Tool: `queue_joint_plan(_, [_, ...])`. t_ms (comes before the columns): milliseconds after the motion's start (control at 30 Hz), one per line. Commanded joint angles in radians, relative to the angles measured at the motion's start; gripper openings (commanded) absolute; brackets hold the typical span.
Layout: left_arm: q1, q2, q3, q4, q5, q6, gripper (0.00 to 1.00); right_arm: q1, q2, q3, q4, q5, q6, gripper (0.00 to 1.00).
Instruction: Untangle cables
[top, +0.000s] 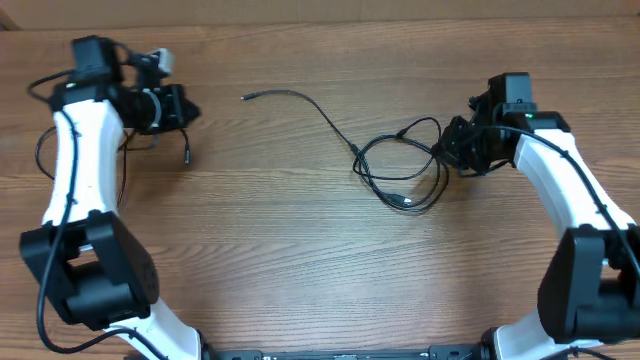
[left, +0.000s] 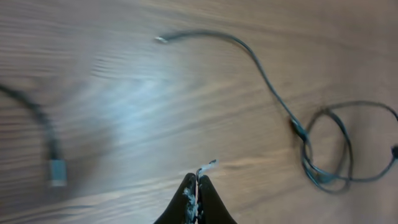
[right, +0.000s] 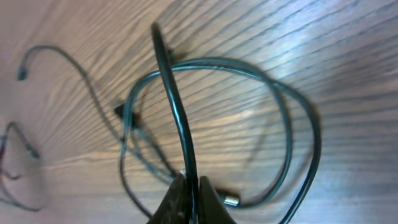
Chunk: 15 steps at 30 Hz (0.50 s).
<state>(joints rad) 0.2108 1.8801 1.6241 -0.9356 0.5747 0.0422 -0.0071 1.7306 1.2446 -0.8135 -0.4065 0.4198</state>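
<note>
Bare table lies back of my right gripper, below it and slightly to the left in the overhead view, so I need to draw the piece of cable that way off the loops and release it.
The cables (top: 400, 172) lie as thin black loops right of the table's middle, and one strand trails left to a free plug end (top: 247, 97). My right gripper (top: 442, 150) is at the loops' right side, shut on one strand (right: 177, 106) that rises between its jaws (right: 191, 179). More loops (right: 286, 118) and a silver plug (right: 231, 200) lie below it. My left gripper (top: 190, 108) is at the far left, above the table. In the left wrist view it (left: 198, 178) is shut with only a pale scrap at its tips. A separate cord's plug (left: 57, 171) lies nearby (top: 185, 155).
The wooden table (top: 300, 270) is bare in front of the cables. The white arms' bases stand at the front left (top: 90, 280) and front right (top: 590, 290) corners. Thicker black arm wiring (top: 45, 150) hangs beside the left arm.
</note>
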Motion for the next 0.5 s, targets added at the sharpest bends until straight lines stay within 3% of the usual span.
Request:
queue_joint_plan(0, [-0.090, -0.020, 0.015, -0.021, 0.030, -0.032, 0.07, -0.007, -0.019, 0.015, -0.042, -0.071, -0.010, 0.04])
queue_joint_plan(200, [-0.233, -0.019, 0.015, -0.033, 0.050, -0.109, 0.23, -0.007, -0.019, 0.015, -0.091, -0.149, -0.010, 0.04])
queue_joint_plan(467, [-0.385, -0.019, 0.015, -0.033, -0.008, -0.145, 0.27, 0.003, -0.019, 0.015, -0.093, -0.356, -0.022, 0.04])
